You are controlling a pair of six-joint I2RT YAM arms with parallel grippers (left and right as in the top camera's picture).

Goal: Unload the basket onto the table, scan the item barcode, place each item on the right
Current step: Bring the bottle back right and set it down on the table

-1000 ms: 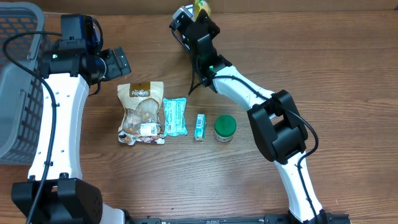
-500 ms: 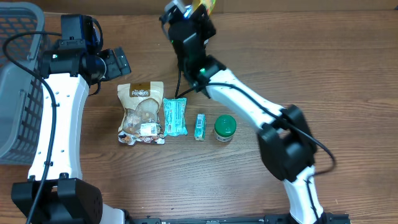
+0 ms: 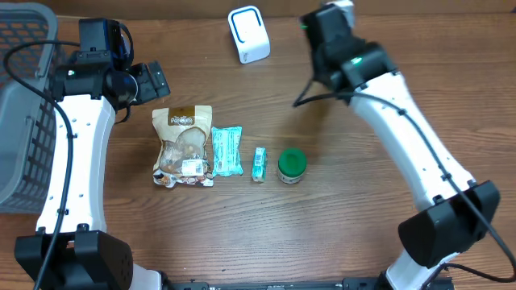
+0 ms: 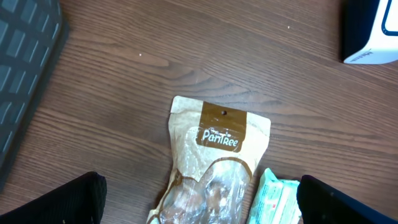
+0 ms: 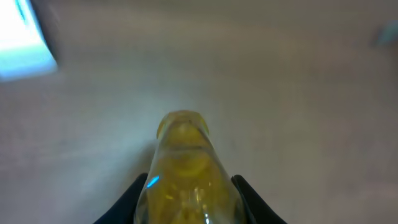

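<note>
Next, my right gripper swings back and to the right in the overhead view, then lowers the bottle onto the table past the green-lidded jar.
My right gripper is shut on a yellow, clear-bodied bottle, its black fingers pressing both sides. The right wrist view is blurred by motion. In the overhead view the right gripper hovers at the back of the table, right of the white barcode scanner, and the bottle is hidden under the arm there. The scanner shows as a bright blur at the upper left of the right wrist view. My left gripper is open above a PanTree snack bag, touching nothing.
A row lies mid-table: the snack bag, a teal packet, a small green box and a green-lidded jar. A grey basket stands at the left edge. The left gripper sits behind the bag.
The right arm has swung right, away from over the scanner, carrying the bottle, so the scanner is now uncovered. The left arm has not moved.
</note>
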